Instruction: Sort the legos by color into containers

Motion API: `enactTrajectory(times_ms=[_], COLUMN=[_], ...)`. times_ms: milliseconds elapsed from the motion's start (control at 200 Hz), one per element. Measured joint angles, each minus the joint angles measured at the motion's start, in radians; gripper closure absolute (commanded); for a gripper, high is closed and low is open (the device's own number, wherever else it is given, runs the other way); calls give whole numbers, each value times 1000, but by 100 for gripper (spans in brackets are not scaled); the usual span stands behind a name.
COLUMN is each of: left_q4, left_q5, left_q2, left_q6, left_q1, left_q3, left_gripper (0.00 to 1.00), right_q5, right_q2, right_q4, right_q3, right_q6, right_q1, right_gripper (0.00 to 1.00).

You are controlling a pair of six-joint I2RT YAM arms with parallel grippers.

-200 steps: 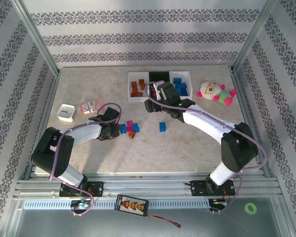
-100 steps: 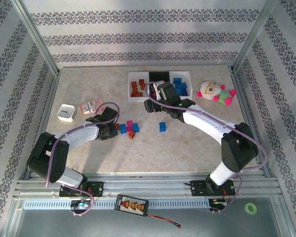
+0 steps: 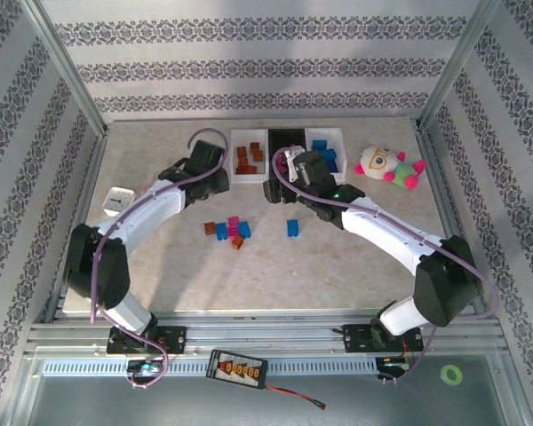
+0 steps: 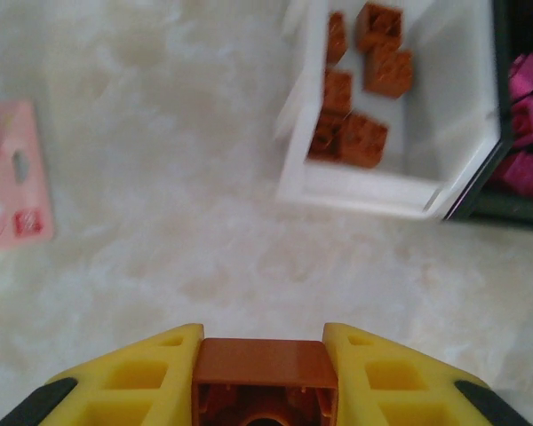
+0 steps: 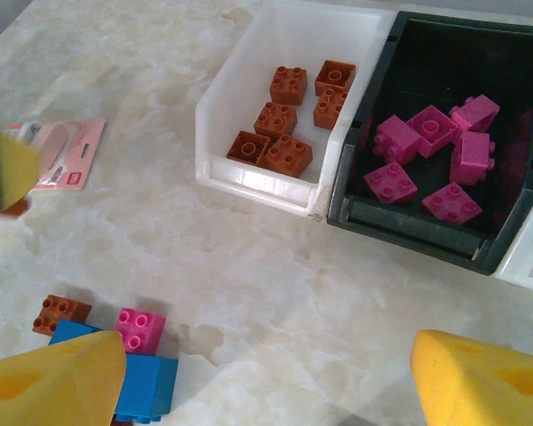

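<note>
The left gripper carries the brown-orange lego outward over the inside of the white container of brown legos next and releases it among its color, as the container lies outward.
My left gripper (image 4: 265, 377) is shut on a brown-orange lego (image 4: 265, 368), held above bare tabletop just short of the left white container (image 4: 364, 191), which holds several brown legos. From above, the left gripper (image 3: 215, 184) hangs left of that container (image 3: 234, 169). Beside it stand the black container (image 5: 409, 226) with several pink legos and the right white container (image 3: 338, 133) with blue ones. My right gripper (image 5: 266, 382) is open and empty, in front of the containers. Loose brown (image 5: 60, 312), pink (image 5: 140, 330) and blue (image 5: 147, 386) legos lie by its left finger.
A lone blue lego (image 3: 292, 227) lies right of the loose cluster (image 3: 226, 231). The plush toy (image 3: 386, 166) sits at the back right, a small white square box (image 3: 117, 202) at the left, a pink-and-white packet (image 4: 13, 177) beside it. Metal frame rails edge the table.
My left gripper shut on a brown lego at the loose cluster, then rose and swung back toward the left white container. The right arm shifted only slightly, still open.
</note>
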Motion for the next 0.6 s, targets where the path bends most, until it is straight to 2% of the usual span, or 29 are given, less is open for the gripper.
enactTrajectory(times_ms=[600], left_q4=[-3], left_q5=[16], left_q2=[541], left_q6=[155], left_q1=[0], left_q3=[593], left_gripper=[73], right_q5=[-9], right_q2=[-34], right_q4=[8], right_q3=[-49], right_q6=[24], right_q1=[-9], right_gripper=[16])
